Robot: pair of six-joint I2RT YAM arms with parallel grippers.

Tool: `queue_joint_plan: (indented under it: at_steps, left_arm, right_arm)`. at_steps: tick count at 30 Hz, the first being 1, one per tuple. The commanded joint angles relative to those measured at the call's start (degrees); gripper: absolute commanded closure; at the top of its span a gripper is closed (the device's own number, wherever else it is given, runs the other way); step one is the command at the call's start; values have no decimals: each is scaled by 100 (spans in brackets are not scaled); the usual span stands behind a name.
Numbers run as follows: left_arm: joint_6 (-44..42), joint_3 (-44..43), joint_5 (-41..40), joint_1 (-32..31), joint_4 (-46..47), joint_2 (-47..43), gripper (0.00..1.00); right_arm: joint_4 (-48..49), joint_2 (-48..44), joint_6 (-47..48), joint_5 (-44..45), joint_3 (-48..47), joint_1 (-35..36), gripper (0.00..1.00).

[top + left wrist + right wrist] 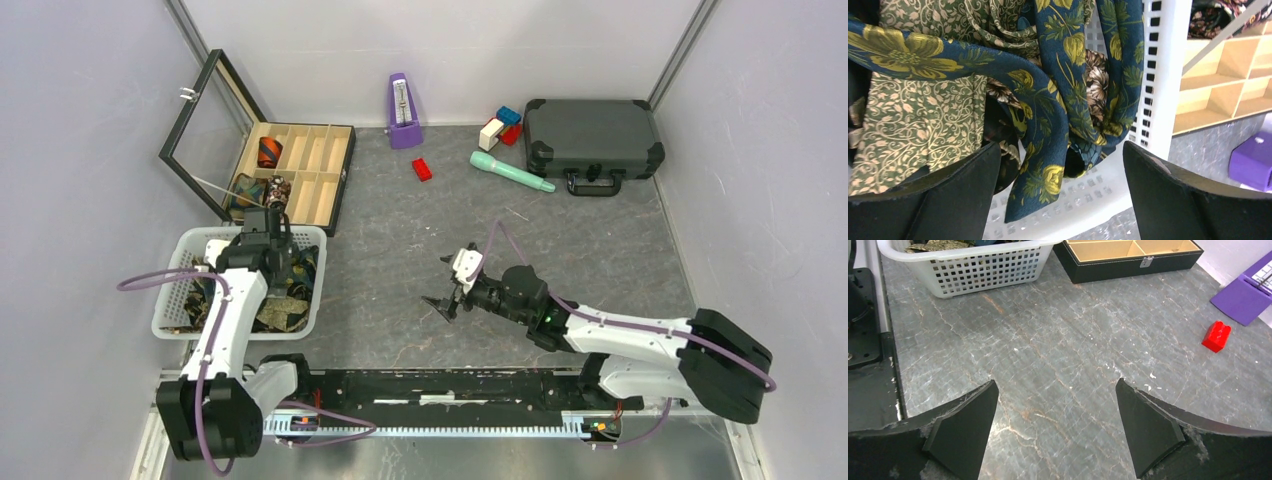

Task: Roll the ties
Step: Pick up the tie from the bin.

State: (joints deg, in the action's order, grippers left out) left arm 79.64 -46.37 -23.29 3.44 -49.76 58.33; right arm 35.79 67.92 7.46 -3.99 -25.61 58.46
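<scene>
My left gripper moves down onto the navy tie's fold (pixel 299 268) (pixel 1049 129) next, which lies on top of the heap between its open fingers, then closes.
Several loose ties (pixel 288 308) lie heaped in a white basket (pixel 172 292) at the left. My left gripper (pixel 277 258) hangs over that heap, open. In the left wrist view its jaws (pixel 1060 146) stand wide, not touching the fabric. A navy tie with yellow flowers (pixel 1048 100) hangs between them, an olive scroll-print tie (pixel 923 120) lies to its left, and a brown floral tie (pixel 1096 80) is behind. Rolled ties (pixel 269 152) sit in the wooden box (pixel 325 165). My right gripper (pixel 445 287) is open over bare table, empty (pixel 1057 383).
The box's glass lid (pixel 205 125) stands open behind the basket. At the back are a purple metronome (pixel 403 112), a red block (pixel 422 169), a teal tool (pixel 510 170), small coloured blocks (pixel 500 128) and a dark case (pixel 592 140).
</scene>
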Motion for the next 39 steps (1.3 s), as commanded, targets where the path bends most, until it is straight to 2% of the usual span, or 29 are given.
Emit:
queue_joint_plan:
  at_steps: [1,10,18,24,28,30,39]
  left_arm:
    - [778,146,-21,122,530,188,4]
    - [1028,220,-56,332,750,529,6]
    - [932,387,-53,472,1094,829,20]
    - [856,574,-14,489,1400,747,54]
    - [809,695,-63,499,1481,522,85]
    - [758,755,-80,508,1510,366,97]
    - [13,621,-343,526,1605,-1041,98]
  right_arm:
    - [-207,-537,-236,-23,275,23,5]
    - [-742,-1165,-195,-4,632,34,5]
    - [-905,-1430,-192,51,813,34,6]
    - [-984,-1509,-175,77,847,34,5]
    - [-1028,-1538,-163,99,833,34,5]
    - [-1039,-1556,-156,111,830,35,6]
    - [-1116,-1726,-219,171,774,33,5]
